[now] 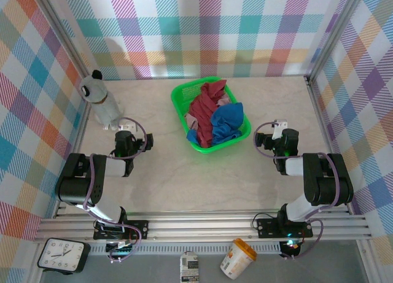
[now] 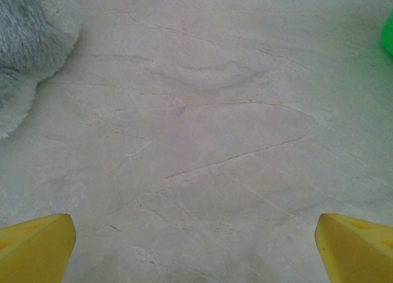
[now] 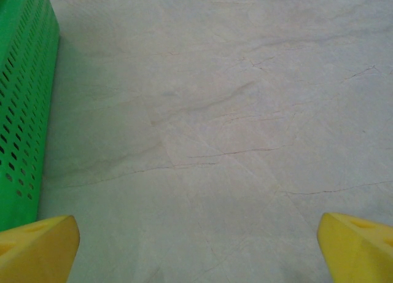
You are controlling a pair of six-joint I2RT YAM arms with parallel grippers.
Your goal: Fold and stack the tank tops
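I should raise my left gripper over the basket's rim and then lower it onto the blue folds, because the blue tank top is beyond that rim from the gripper.
The tank tops lie crumpled together in a bright green basket (image 1: 179, 99) at the middle back of the table. The dark red one (image 1: 206, 104) is on top, the royal blue one (image 1: 226, 122) is at the right front, and a bit of the pale pink one (image 1: 192, 121) shows at the left. My left gripper (image 1: 126, 128) hovers above the table left of the basket, open and empty, its yellow fingertips (image 2: 34, 246) wide apart. My right gripper (image 1: 279, 129) is to the right of the basket, also open over bare table. The basket's perforated wall (image 3: 24, 111) stands just left of it.
A grey plush toy (image 1: 101, 99) stands at the back left, close to the left gripper, with its fur (image 2: 27, 50) in the left wrist view. Checkered walls close three sides. A clock (image 1: 61, 255) and a jar (image 1: 238, 258) lie below the near rail.
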